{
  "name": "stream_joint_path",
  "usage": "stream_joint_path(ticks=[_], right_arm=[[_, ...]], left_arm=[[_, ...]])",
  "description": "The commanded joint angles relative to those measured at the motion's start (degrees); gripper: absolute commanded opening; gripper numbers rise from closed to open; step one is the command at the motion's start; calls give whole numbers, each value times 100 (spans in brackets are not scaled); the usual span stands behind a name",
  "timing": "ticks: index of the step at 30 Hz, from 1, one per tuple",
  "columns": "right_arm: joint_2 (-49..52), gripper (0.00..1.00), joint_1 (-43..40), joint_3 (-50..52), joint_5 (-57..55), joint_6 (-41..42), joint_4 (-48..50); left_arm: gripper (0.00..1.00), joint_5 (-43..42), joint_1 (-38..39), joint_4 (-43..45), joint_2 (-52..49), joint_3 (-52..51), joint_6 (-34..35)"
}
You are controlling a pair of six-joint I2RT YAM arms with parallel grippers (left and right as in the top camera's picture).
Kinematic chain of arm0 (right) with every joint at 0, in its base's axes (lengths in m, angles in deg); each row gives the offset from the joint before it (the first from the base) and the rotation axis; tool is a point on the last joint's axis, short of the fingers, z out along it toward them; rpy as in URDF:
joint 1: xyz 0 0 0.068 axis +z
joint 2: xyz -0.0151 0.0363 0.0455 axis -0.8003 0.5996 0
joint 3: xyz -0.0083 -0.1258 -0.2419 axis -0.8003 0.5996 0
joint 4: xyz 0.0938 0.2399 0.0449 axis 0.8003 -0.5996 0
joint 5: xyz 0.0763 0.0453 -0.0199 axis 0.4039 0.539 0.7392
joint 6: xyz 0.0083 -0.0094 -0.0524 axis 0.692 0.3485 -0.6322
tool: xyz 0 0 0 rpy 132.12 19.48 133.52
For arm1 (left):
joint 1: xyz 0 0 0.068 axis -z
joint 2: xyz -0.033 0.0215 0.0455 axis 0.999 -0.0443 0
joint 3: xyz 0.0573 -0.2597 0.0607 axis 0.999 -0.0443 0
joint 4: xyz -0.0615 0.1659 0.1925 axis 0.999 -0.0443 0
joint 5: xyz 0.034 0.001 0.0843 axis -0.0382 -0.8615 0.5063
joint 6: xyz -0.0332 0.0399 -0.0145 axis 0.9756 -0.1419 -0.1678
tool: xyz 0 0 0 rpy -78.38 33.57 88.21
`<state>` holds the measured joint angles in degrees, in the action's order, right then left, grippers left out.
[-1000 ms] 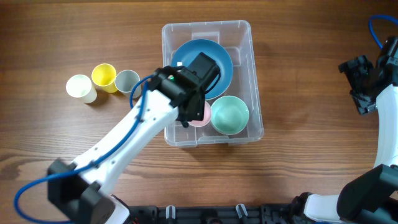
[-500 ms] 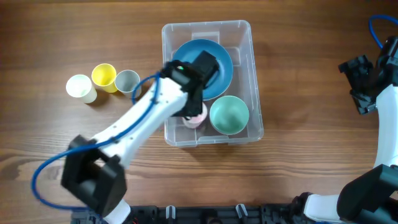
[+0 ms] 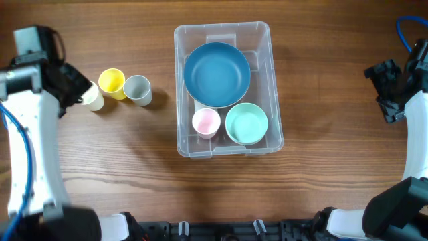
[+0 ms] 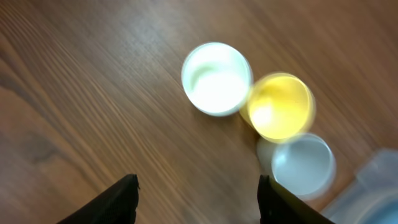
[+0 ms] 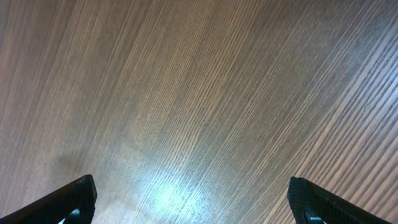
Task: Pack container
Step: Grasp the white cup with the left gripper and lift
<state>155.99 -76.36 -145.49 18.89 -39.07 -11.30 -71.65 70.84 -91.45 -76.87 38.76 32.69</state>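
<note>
Bare wood lies beside the white cup's side facing away from the yellow cup (image 3: 112,82). Next, my left gripper comes down onto that side and closes there.
The clear plastic container (image 3: 179,87) stands mid-table and holds a blue bowl (image 3: 217,73), a mint bowl (image 3: 247,124) and a pink cup (image 3: 206,122). Left of it stand a yellow cup (image 3: 112,82), a grey cup (image 3: 137,88) and a white cup (image 3: 93,100), the last partly covered by my left gripper (image 3: 70,90). The left wrist view shows that gripper (image 4: 198,186) open above bare wood, short of the white cup (image 4: 216,78), yellow cup (image 4: 280,106) and grey cup (image 4: 303,165). My right gripper (image 3: 388,90) hangs open at the right edge, holding nothing (image 5: 193,193).
The three loose cups touch in a row on the wooden table (image 3: 134,174). A corner of the container (image 4: 373,186) shows at the right edge of the left wrist view. The right wrist view holds only wood.
My left arm has swung out of the container to the far left, over the loose cups. Its jaws have opened, and the pink cup stays in the container. The right arm is still.
</note>
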Motion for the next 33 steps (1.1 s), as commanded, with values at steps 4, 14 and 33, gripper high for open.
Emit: stream_joint_path(ticks=[4, 14, 33], right_arm=[[59, 100, -7, -17, 28, 79, 13], [59, 100, -7, -15, 28, 79, 13], [59, 100, -7, -15, 28, 79, 13]], left_arm=[[60, -1329, -651, 817, -1620, -7, -791], [13, -1113, -704, 896, -2470, -4, -785], [4, -1086, 2640, -461, 1126, -7, -525]])
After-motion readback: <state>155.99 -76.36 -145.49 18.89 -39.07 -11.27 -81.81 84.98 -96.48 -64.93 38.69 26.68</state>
